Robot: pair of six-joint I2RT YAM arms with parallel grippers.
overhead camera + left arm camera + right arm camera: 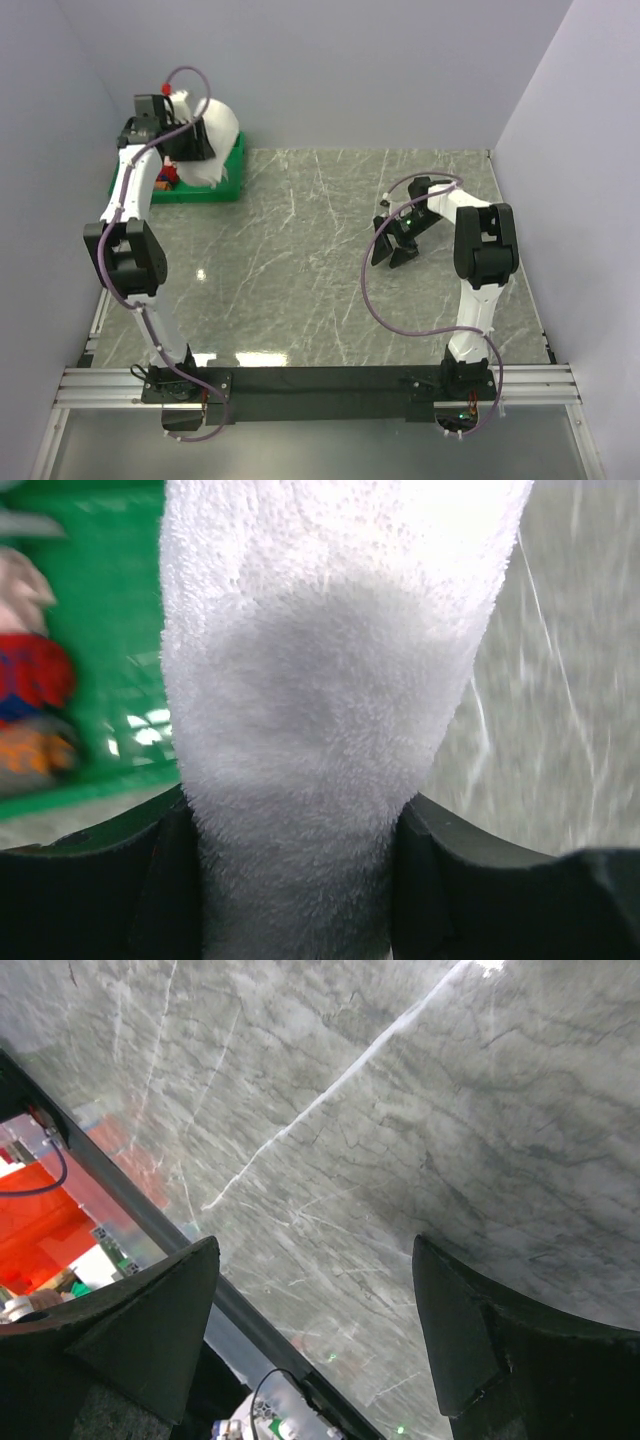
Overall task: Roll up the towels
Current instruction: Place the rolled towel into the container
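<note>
The white towel [218, 135] needs to go down next in my left gripper, into the green bin's other end, which the small rolled cloths leave empty. Then my left gripper should release the towel.
A white terry-cloth towel [218, 135] hangs bunched from my left gripper [192, 140] above the green bin [228, 187] at the far left of the table. In the left wrist view the towel [330, 660] fills the middle, pinched between both black fingers [450, 880]. My left gripper [298, 880] is shut on it. My right gripper [392, 250] is open and empty, low over the bare marble on the right; in the right wrist view [315, 1325] only tabletop shows between its fingers.
The green bin holds small colourful rolled cloths [35, 680], red, blue and orange. Grey marble tabletop [300, 260] lies between the arms. Walls enclose the left, back and right sides. The aluminium rail [320, 385] with the arm bases runs along the near edge.
</note>
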